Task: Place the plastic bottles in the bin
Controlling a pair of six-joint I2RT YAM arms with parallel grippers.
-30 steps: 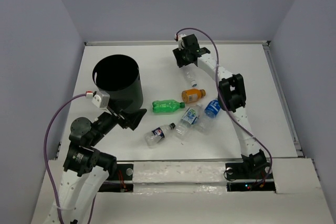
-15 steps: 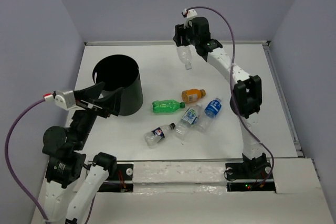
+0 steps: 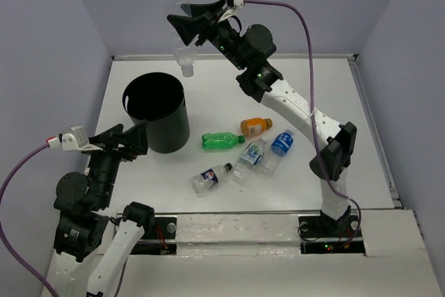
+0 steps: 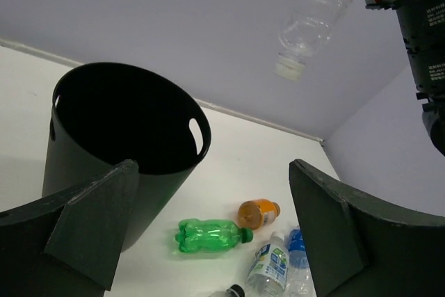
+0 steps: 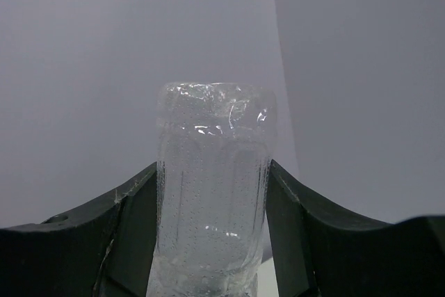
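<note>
The cap-down bottle still hangs high beside the bin's opening, so I will lower my right gripper next and move it left in the top view over that opening.
My right gripper (image 3: 182, 20) is shut on a clear unlabelled bottle (image 3: 182, 46) and holds it cap down, high in the air behind the black bin (image 3: 172, 130). In the right wrist view the fingers (image 5: 132, 227) press both sides of this bottle (image 5: 212, 193). The left wrist view shows it (image 4: 316, 5) up and to the right of the bin's opening (image 4: 62, 151). My left gripper (image 3: 118, 138) is open and empty, near-left of the bin. On the table lie the green (image 3: 222, 141), orange (image 3: 255, 126), blue-label (image 3: 280, 144), green-white-label (image 3: 250, 154) and cola-style (image 3: 211, 177) bottles.
The bin has cut-out handle holes near its rim (image 4: 197, 129). Grey-violet walls close the table on the left, back and right. A raised white ledge (image 3: 236, 226) runs along the near edge between the arm bases.
The right arm has lifted the clear bottle off the table and swung it up and left towards the bin. The left gripper has drawn back from the bin's front to its near-left.
</note>
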